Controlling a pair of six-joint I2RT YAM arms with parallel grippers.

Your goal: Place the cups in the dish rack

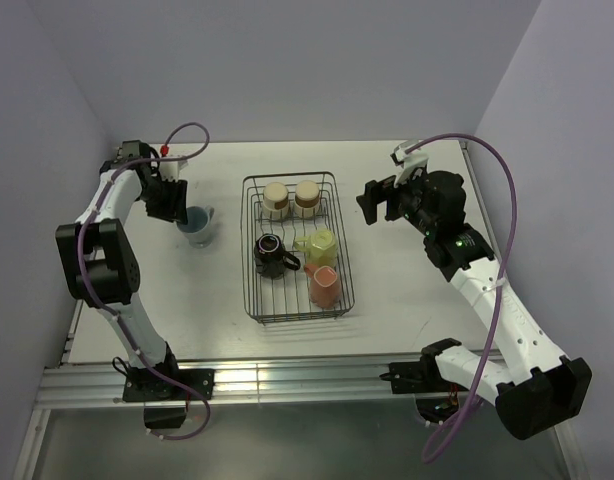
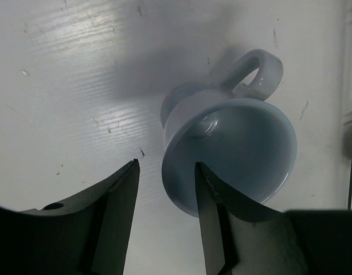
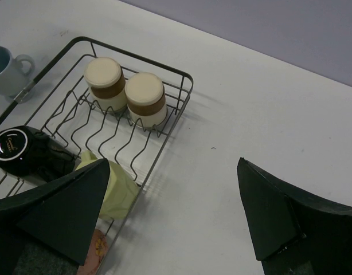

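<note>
The left gripper moves down over the cup's near side (image 1: 188,217) (image 2: 167,179) next, one finger inside the cup's opening. The cup's rim on that side sits just below and between its open fingers.
The pale blue-grey cup (image 1: 197,226) stands upright on the table left of the black wire dish rack (image 1: 255,300). My left gripper (image 1: 175,208) is open right at the cup. In the left wrist view its fingers (image 2: 167,192) straddle the cup's (image 2: 233,143) near wall, one finger over the mouth and one outside. The rack holds two tan tumblers (image 1: 276,198) (image 1: 307,197) upside down at its far end, the black cup (image 1: 272,253), the yellow mug (image 1: 318,244) and the pink mug (image 1: 325,285). My right gripper (image 1: 379,200) is open and empty over the table (image 3: 173,172) right of the rack.
The rack's plate dividers (image 3: 101,129) run between the tumblers and the black cup (image 3: 27,152). Purple walls close in the table on the left, back and right. An aluminium rail (image 1: 287,380) runs along the near edge.
</note>
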